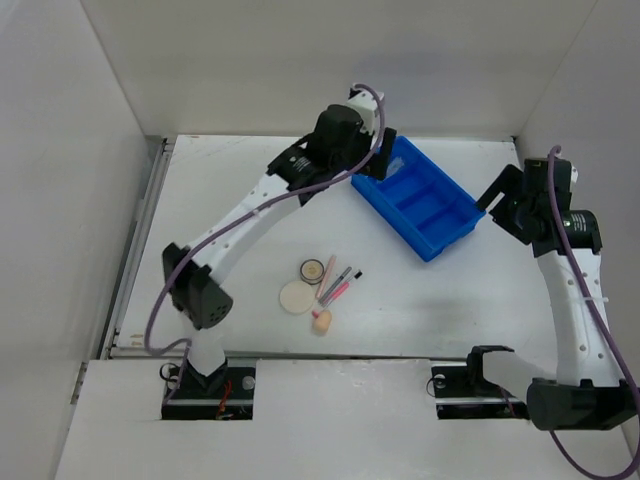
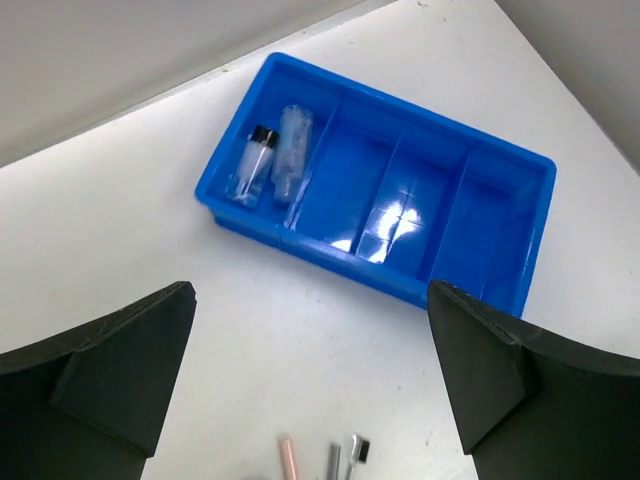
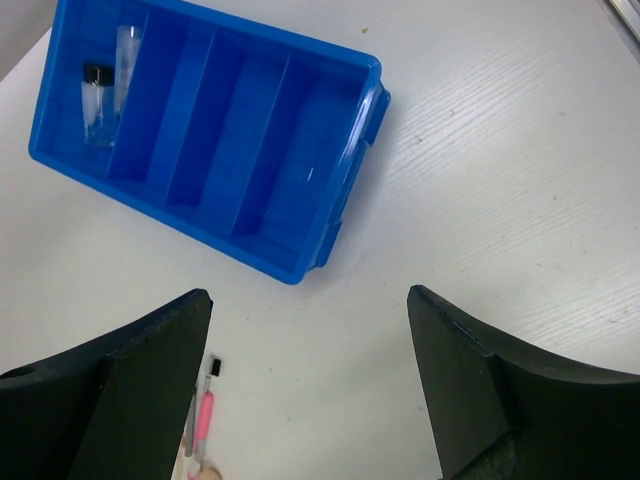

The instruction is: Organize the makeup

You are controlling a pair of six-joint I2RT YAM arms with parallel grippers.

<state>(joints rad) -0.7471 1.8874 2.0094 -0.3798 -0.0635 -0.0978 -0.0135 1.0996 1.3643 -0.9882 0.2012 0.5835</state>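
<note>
The round compact (image 1: 313,270) is outside the tray, below and behind my left gripper. My left gripper will next move its open fingers back and down around the compact's rim.
Two clear tubes (image 2: 272,155), one with a dark cap, lie in the end compartment of the blue tray (image 1: 445,238); they also show in the right wrist view (image 3: 105,92). On the table lie a round compact (image 1: 313,270), a cream puff (image 1: 296,297), slim pink and black pencils (image 1: 338,285) and a peach sponge (image 1: 321,321). My left gripper (image 1: 388,150) is open and empty above the tray's far end. My right gripper (image 1: 497,193) is open and empty just right of the tray. Pencil tips show in the left wrist view (image 2: 335,460) and right wrist view (image 3: 205,420).
The blue tray (image 2: 500,290) has several compartments; the other three hold nothing (image 3: 330,150). White walls enclose the table on the left, back and right. The arm bases stand at the near edge.
</note>
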